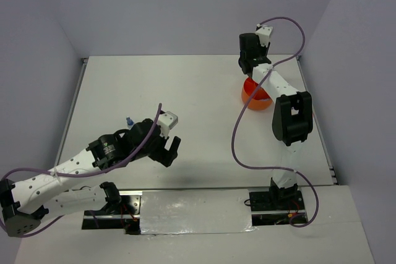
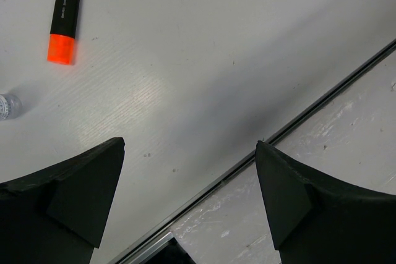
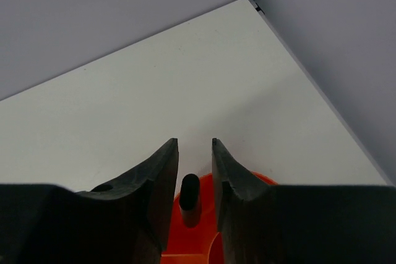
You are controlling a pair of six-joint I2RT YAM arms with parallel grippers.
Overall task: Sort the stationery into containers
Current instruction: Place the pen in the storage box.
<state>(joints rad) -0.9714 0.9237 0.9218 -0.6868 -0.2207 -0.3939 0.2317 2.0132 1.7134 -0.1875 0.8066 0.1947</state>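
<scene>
The black highlighter is below and farther outward, so the left gripper will next move its open fingers outward and down around the highlighter's body (image 2: 64, 26) next to the orange tip.
The round orange tub (image 1: 255, 95) stands at the far right of the table. My right gripper (image 1: 250, 73) hangs over it. In the right wrist view its jaws (image 3: 195, 143) are narrowly open around a black highlighter (image 3: 189, 193) that stands upright in the tub (image 3: 189, 243), with a gap on each side. My left gripper (image 1: 170, 149) is wide open and empty above the near part of the table. In the left wrist view (image 2: 189, 144) a black highlighter with an orange tip (image 2: 64, 20) lies ahead at the upper left. A tiny blue-capped bottle (image 1: 129, 121) stands by the left arm and shows at that view's left edge (image 2: 7, 106).
The table's near edge rail (image 2: 309, 106) runs diagonally under my left gripper, with a taped strip (image 1: 195, 211) beyond it between the arm bases. Grey walls close the table at the back and both sides. A purple cable (image 1: 238, 134) loops off the right arm.
</scene>
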